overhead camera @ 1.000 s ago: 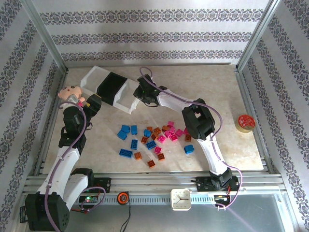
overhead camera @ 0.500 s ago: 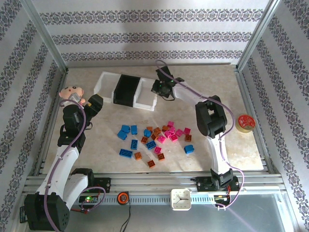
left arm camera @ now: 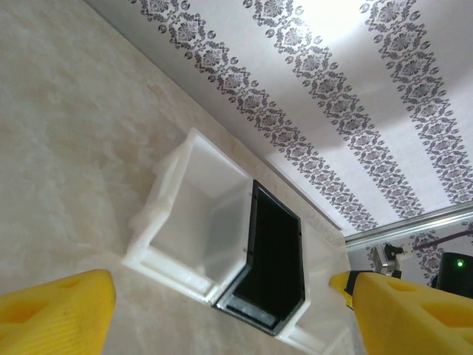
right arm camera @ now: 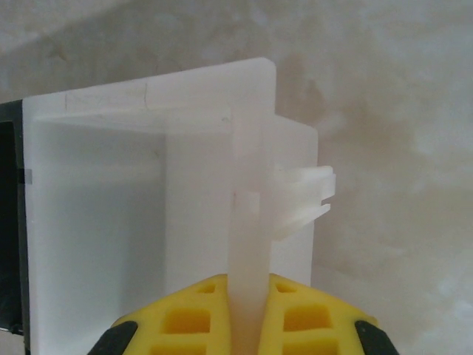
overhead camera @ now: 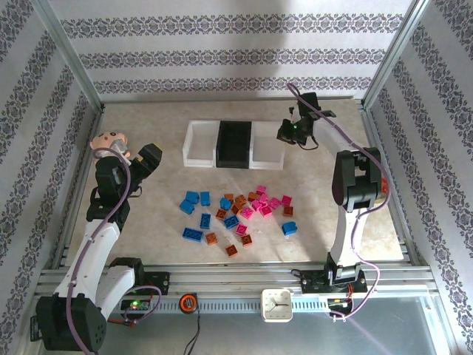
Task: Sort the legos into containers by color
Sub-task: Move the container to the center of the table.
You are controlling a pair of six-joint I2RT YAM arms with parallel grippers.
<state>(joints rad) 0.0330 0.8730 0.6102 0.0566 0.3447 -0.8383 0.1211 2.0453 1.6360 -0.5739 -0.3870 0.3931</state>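
Note:
The pinched side of the second white bin goes back with my right gripper toward the strip before the loose legos next and is released, since a gap separates the bins from them.
Three containers stand in a row at the back middle: a white bin [overhead camera: 198, 145], a black bin [overhead camera: 233, 144] and a second white bin [overhead camera: 266, 150]. My right gripper [overhead camera: 290, 133] is shut on the right wall of that second white bin [right arm camera: 111, 222]; the thin wall [right arm camera: 247, 214] is pinched between my yellow fingers [right arm camera: 185, 318]. The legos [overhead camera: 236, 211] lie loose mid-table: blue ones [overhead camera: 194, 201], pink ones [overhead camera: 262, 203] and orange-brown ones [overhead camera: 211, 238]. My left gripper [overhead camera: 148, 157] hangs open to the left of the bins, looking at the white bin [left arm camera: 194, 214] and black bin [left arm camera: 277, 259].
A pink plush doll [overhead camera: 109, 142] lies at the left edge beside my left arm. A round red tin [overhead camera: 375, 187] sits at the right edge. A small clock [overhead camera: 276, 304] stands on the front rail. Metal frame posts and patterned walls close in the table.
My right gripper pulled the row of bins from the back left to the back middle and turned it square with the table. The left arm barely moved.

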